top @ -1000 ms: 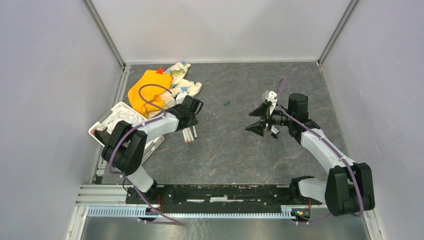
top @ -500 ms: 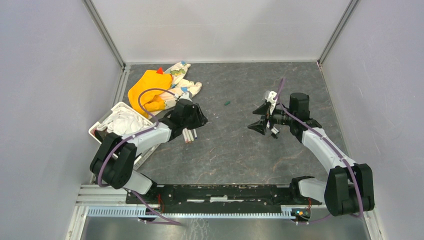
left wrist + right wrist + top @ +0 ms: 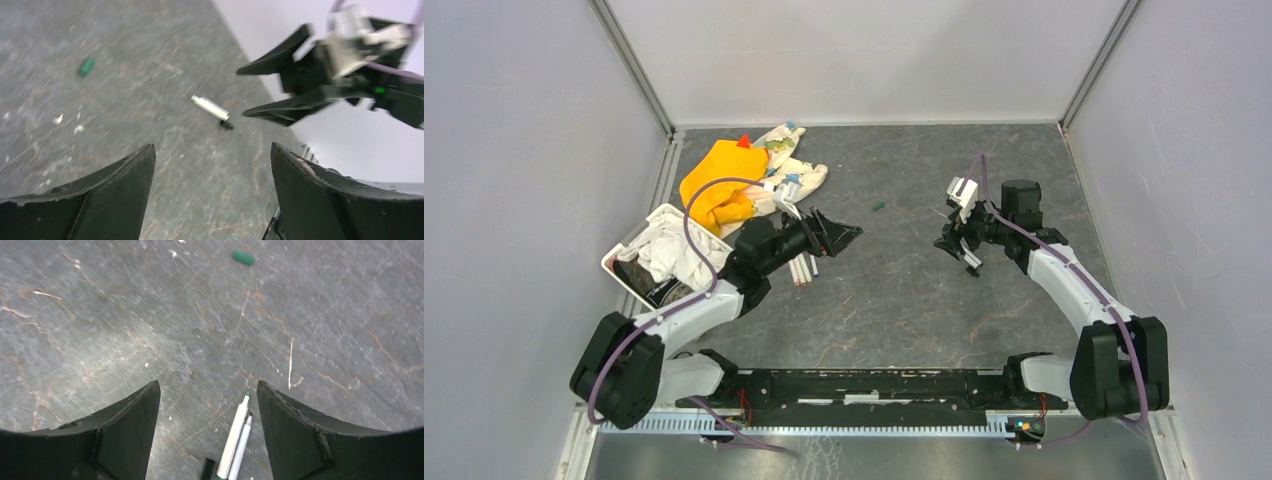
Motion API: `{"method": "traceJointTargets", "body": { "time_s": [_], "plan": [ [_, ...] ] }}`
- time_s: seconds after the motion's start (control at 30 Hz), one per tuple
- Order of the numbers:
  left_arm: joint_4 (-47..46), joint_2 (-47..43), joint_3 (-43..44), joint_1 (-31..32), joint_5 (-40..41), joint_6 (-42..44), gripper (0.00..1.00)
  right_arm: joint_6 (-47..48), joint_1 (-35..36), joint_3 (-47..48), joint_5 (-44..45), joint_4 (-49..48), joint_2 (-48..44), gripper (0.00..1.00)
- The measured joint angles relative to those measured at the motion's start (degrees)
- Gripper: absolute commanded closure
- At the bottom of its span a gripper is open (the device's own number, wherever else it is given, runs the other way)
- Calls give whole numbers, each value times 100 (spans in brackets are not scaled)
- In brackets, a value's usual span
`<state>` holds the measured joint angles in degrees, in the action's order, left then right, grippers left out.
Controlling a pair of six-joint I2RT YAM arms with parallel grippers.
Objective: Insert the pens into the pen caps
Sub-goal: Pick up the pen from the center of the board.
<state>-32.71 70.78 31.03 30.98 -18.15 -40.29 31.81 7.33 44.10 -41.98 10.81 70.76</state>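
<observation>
My right gripper lowers its open fingers to the green-tipped pen below next, astride the pen's white body (image 3: 970,258) (image 3: 233,439). The neighboring pen lies close, so it stays outside.
Two white pens (image 3: 235,437) lie side by side on the dark table, one green-tipped, just below my open right gripper (image 3: 207,390), with a short dark piece (image 3: 207,469) beside them. In the top view these pens (image 3: 972,263) show under the right gripper (image 3: 952,242). A dark green pen cap (image 3: 243,257) lies alone farther off, and it is also seen as the green cap (image 3: 878,206) mid-table. My left gripper (image 3: 848,237) is open and empty, pointing right. In front of it lie more pens (image 3: 802,268). The left wrist view shows the green cap (image 3: 86,65) and a white pen (image 3: 212,108).
An orange cloth (image 3: 714,182) and a patterned cloth (image 3: 789,165) lie at the back left. A white basket (image 3: 616,257) with crumpled cloth stands at the left edge. A thin white mark runs across the table near the right gripper. Walls enclose three sides.
My left gripper has opened and swung forward to the right, away from the pens by the cloths. The right gripper shifted slightly back and turned, still open.
</observation>
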Motion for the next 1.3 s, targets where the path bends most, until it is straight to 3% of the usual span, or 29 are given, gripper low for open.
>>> {"method": "traceJointTargets", "body": {
  "time_s": [0.23,0.37,0.5,1.0,1.3],
  "plan": [
    [-1147,-737,-282,2,-195,-7,8,295,0,297,907,518,520,38],
    [-1390,-793,-341,2,-195,-15,8,376,0,527,1421,870,964,50],
    [-1484,-767,-481,2,-195,-55,9,380,0,767,1720,1137,1432,55],
    [-1587,-616,-544,2,-195,-83,9,33,0,1119,2229,1639,2127,60],
    [-1587,-476,-544,2,-197,-90,9,-52,0,1141,2376,1744,2339,68]
  ]
}}
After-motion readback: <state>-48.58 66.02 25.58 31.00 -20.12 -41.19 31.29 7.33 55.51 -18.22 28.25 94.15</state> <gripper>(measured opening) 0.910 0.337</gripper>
